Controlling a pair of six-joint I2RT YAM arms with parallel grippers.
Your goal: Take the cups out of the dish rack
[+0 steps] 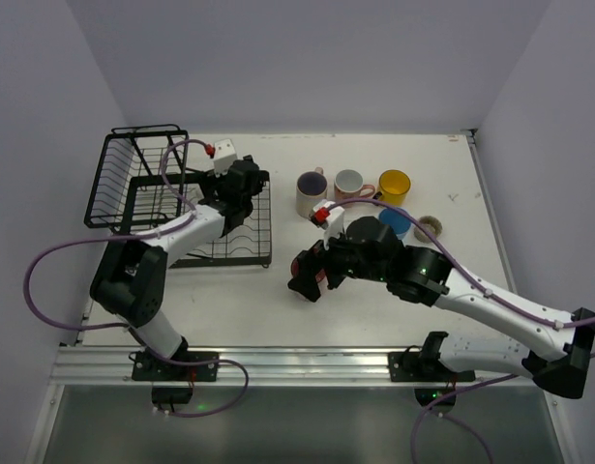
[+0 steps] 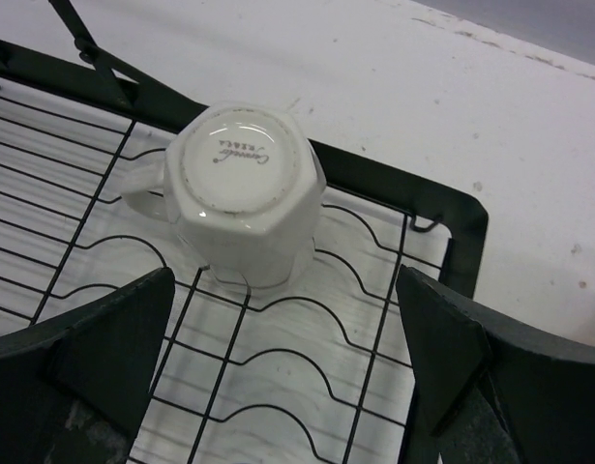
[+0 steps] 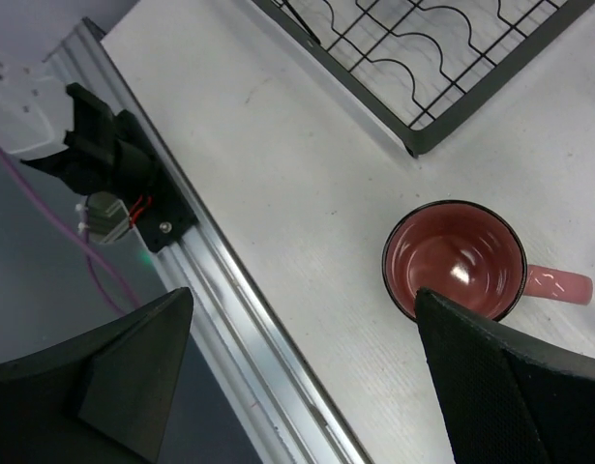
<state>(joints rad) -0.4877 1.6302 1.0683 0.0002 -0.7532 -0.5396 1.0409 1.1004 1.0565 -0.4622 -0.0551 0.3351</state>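
The upside-down white cup still stands beyond my open fingers, so my left gripper needs to lower onto it next until the fingers are on both sides of the cup's body, and then close.
On the flat tray of the black wire dish rack a white cup stands upside down, its handle to the left. My left gripper hangs open just short of it, not touching. In the top view that gripper covers the cup, over the rack. A dark red cup with a pink handle stands upright on the table near the rack's corner. My right gripper is open above it, one finger crossing the rim in view. The top view shows this gripper to the right of the rack.
Behind the right arm stand a white mug, a pink cup, a yellow cup, a blue cup and a small beige one. The aluminium rail runs along the table's near edge.
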